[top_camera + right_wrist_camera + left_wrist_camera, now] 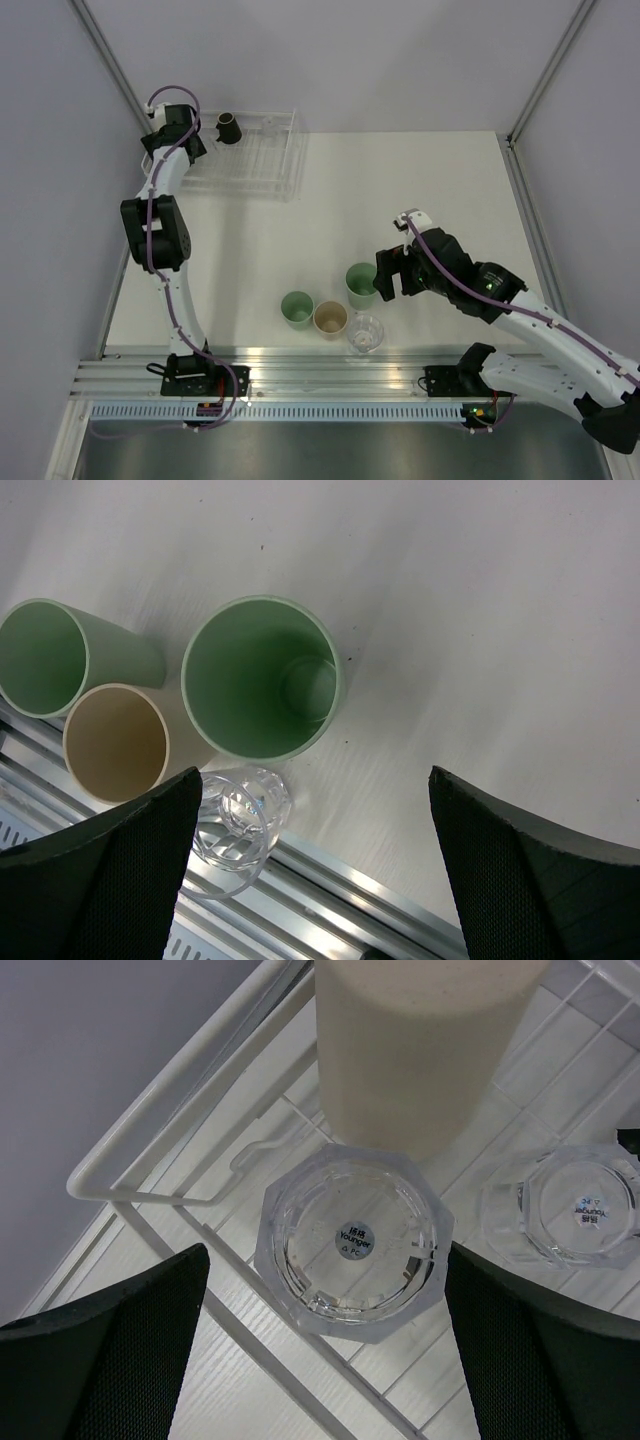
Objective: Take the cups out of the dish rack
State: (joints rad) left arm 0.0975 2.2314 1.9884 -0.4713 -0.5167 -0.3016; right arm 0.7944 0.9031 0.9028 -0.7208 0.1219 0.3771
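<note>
The upturned clear cup [354,1243] is next for my left gripper, which needs to go down a little over it and then close its fingers on the cup's sides.
The white wire dish rack [262,168] stands at the back left. In it I see a small black cup [229,127] and a clear cup [270,125]. My left gripper [186,143] hangs open over the rack's left end. In the left wrist view an upturned clear cup [350,1243] sits between the wide-apart fingers [120,1340], touching neither. Behind it is a tan cup [420,1050], and to its right another clear cup [575,1210]. My right gripper [392,272] is open and empty beside a green cup [361,284] that stands upright on the table.
Three more cups stand near the front edge: a green one [297,309], a tan one [330,319] and a clear one [366,333]. The metal rail [330,365] runs just in front of them. The rack's rim wire [150,1140] passes close to my left finger.
</note>
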